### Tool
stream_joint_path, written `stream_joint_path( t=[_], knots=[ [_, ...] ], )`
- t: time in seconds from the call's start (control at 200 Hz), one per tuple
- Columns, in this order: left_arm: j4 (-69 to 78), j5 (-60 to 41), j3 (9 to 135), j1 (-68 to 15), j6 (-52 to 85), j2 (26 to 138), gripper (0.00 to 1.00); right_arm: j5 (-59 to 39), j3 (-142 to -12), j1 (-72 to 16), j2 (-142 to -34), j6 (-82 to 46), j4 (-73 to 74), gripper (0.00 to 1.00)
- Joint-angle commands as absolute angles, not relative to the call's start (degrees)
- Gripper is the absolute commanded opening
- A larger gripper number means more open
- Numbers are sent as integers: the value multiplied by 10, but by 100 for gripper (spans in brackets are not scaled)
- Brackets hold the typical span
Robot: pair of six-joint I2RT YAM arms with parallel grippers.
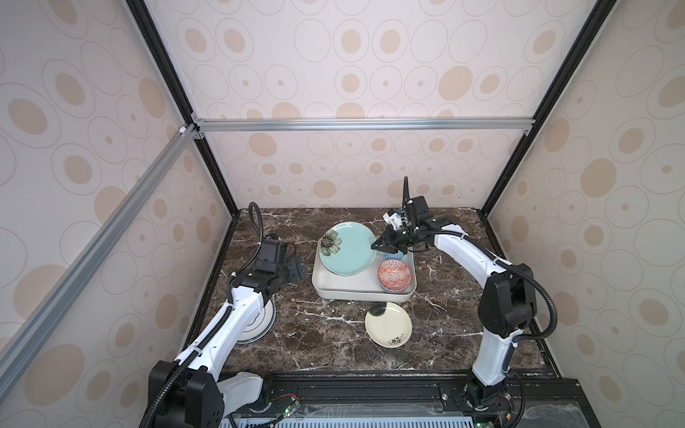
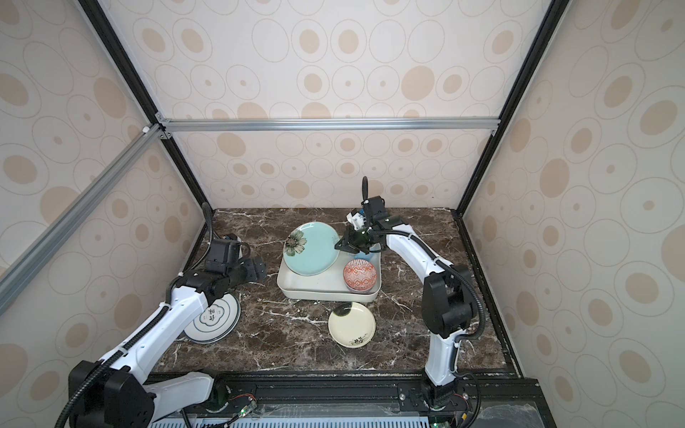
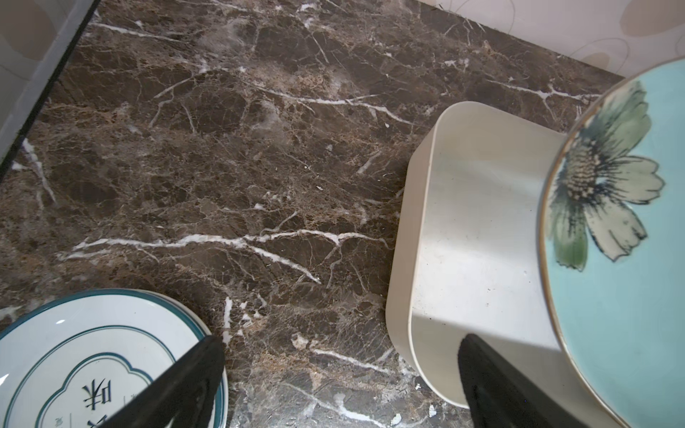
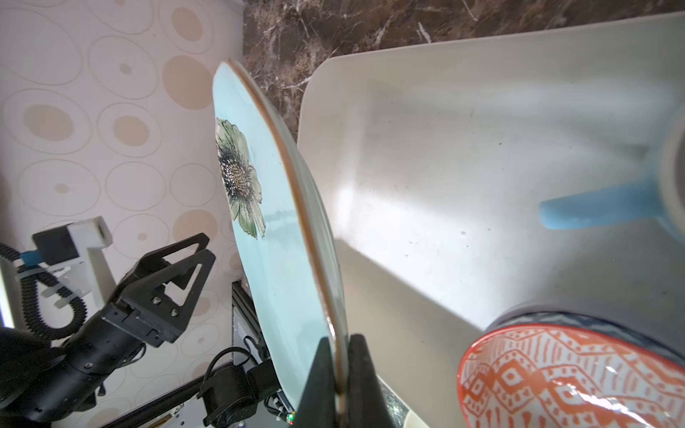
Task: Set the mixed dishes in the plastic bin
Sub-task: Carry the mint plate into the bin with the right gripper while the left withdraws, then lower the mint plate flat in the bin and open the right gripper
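Next, my right gripper lowers the tilted teal flower plate onto the bare bottom of the bin below, beside the red-patterned bowl (image 1: 396, 275), and releases the plate's rim.
My right gripper (image 1: 379, 244) (image 4: 339, 344) is shut on the rim of the teal flower plate (image 1: 346, 248) (image 4: 274, 259), which is held tilted over the far left part of the plastic bin (image 1: 352, 289) (image 4: 444, 148). A red-patterned bowl (image 1: 396, 275) (image 4: 571, 378) sits in the bin's near right corner. The light-blue mug (image 1: 393, 255) (image 4: 600, 211) stands in the far right corner, mostly hidden under that gripper. My left gripper (image 1: 298, 268) (image 3: 341, 340) hangs open and empty left of the bin, above bare table.
A small cream plate (image 1: 388, 324) lies on the marble just in front of the bin. White blue-rimmed plates (image 2: 213, 320) (image 3: 74, 352) are stacked at the near left, partly under my left arm. Patterned walls close in the table on three sides.
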State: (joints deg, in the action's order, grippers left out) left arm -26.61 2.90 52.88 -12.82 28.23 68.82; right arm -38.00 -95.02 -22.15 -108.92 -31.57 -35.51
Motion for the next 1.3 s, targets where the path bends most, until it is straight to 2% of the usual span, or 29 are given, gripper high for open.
stream_joint_path(
  t=[0.0,0.425,0.885,1.165,1.295],
  knots=[
    [-251,18,553,-121,263,699,99,-411,-980,-230,-1106,-292,-366,0],
    [-220,-2,540,-110,254,737,99,-382,-977,-237,-1154,-290,-364,0],
    [-206,-14,525,-96,245,743,99,-342,-1046,-252,-1222,-270,-418,0],
    [-185,-30,510,-90,245,756,99,-304,-1086,-254,-1244,-255,-464,24],
    [-182,-32,509,-87,244,756,99,-302,-1105,-254,-1263,-255,-484,29]
  ],
)
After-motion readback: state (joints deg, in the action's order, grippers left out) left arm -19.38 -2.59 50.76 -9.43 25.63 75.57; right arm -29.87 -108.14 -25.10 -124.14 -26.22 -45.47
